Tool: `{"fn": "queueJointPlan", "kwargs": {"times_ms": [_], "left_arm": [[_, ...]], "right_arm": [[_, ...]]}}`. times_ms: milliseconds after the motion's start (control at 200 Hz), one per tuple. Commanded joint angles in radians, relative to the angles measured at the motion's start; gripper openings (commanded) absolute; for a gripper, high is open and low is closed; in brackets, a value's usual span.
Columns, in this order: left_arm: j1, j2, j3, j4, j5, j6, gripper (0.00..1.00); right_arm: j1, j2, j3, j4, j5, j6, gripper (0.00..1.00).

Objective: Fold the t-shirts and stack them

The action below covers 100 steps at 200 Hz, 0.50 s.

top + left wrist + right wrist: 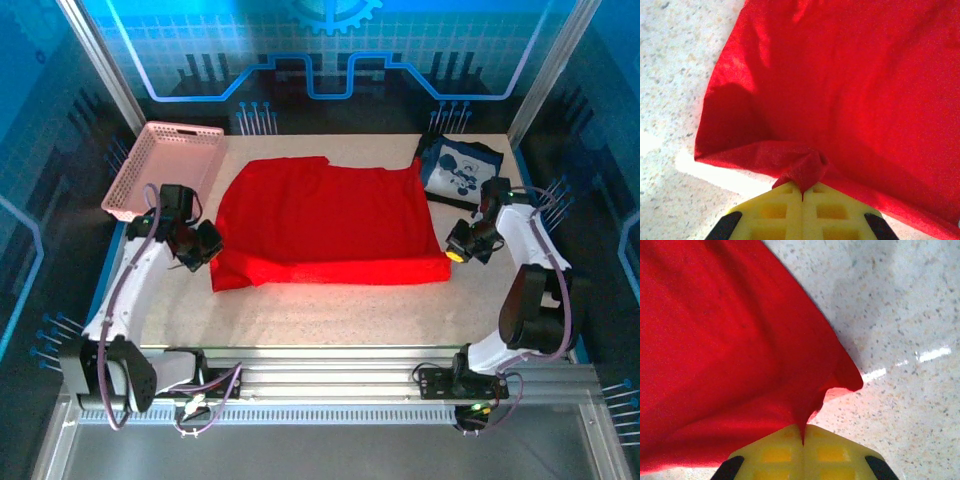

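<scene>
My left gripper carries the shirt's pinched edge outward next and releases it over the shirt's side by the basket (767, 80), since that side lies outward of it.
The red t-shirt (325, 220) lies spread across the middle of the table, plain side up, its print hidden. My left gripper (212, 248) is shut on the shirt's left edge; in the left wrist view a pinch of red cloth (805, 172) runs between the yellow fingers (775, 207). My right gripper (452, 250) is shut on the shirt's right near corner, where red cloth (805, 410) is drawn into the closed yellow fingers (830, 450). The navy t-shirt (458, 172), with a white-and-black graphic, lies folded at the back right.
A pink lattice basket (165, 165) stands at the back left corner of the table. Bare speckled tabletop (330, 315) runs along the near side between the shirt and the arm bases. Metal frame posts flank the table at the back.
</scene>
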Motion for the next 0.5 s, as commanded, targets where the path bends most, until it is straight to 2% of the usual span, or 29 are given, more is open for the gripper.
{"fn": "queueJointPlan", "kwargs": {"times_ms": [0, 215, 495], "left_arm": [[0.008, 0.058, 0.07, 0.038, -0.011, 0.084, 0.0], [0.014, 0.14, 0.15, 0.02, -0.056, 0.147, 0.0], [0.072, 0.169, 0.176, 0.017, -0.057, 0.209, 0.0]], "right_arm": [[0.013, 0.049, 0.049, 0.0, 0.012, -0.029, 0.0], [0.029, 0.136, 0.11, 0.009, 0.01, -0.04, 0.0], [0.048, 0.199, 0.141, 0.021, 0.018, -0.041, 0.0]]}}
